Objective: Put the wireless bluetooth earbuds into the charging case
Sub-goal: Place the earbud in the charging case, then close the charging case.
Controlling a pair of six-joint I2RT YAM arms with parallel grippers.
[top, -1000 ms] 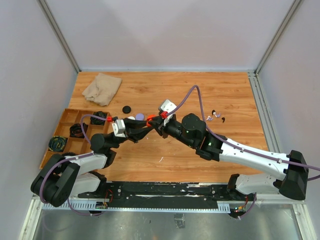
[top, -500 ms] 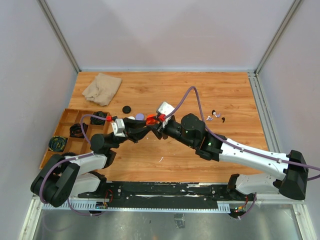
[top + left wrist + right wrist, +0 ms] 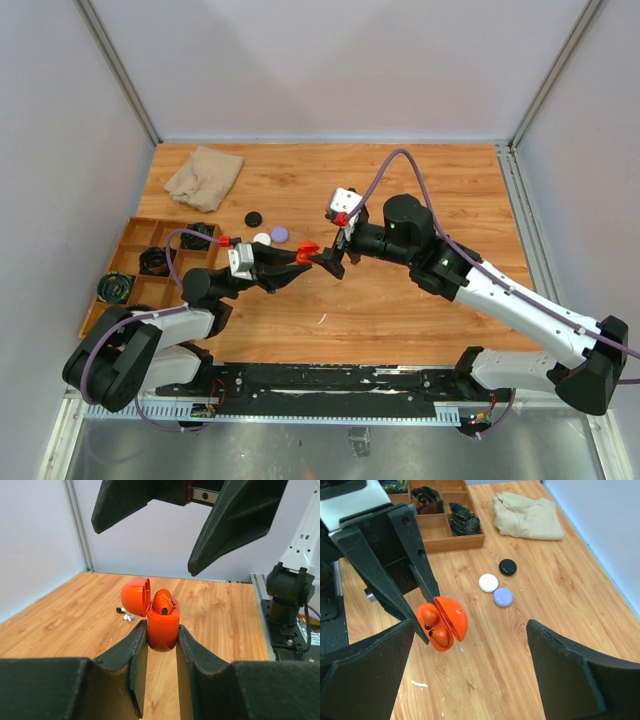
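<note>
My left gripper tips down next, lowering the case [image 3: 306,249], then releases it. The bare tabletop lies below the gripper and to its right in the top view.
The red charging case [image 3: 306,249] hangs above the table with its lid open, and my left gripper [image 3: 297,262] is shut on its lower body [image 3: 162,627]. Two red earbuds [image 3: 430,616] sit side by side in its wells, as the right wrist view shows. My right gripper [image 3: 336,252] stands open just right of the case, its fingers [image 3: 230,525] spread wide and holding nothing. More tiny earbuds [image 3: 432,231], lilac, white and black, lie loose on the table to the far right [image 3: 125,614].
Three round pucks lie left of the case: black [image 3: 254,218], white [image 3: 262,239] and lilac [image 3: 280,233]. A wooden compartment tray [image 3: 135,262] with dark coiled items lines the left edge. A beige cloth [image 3: 204,176] lies at the back left.
My right gripper has opened wide and drawn back to the right, away from the case. The left gripper still holds the case, now a little nearer and to the right.
</note>
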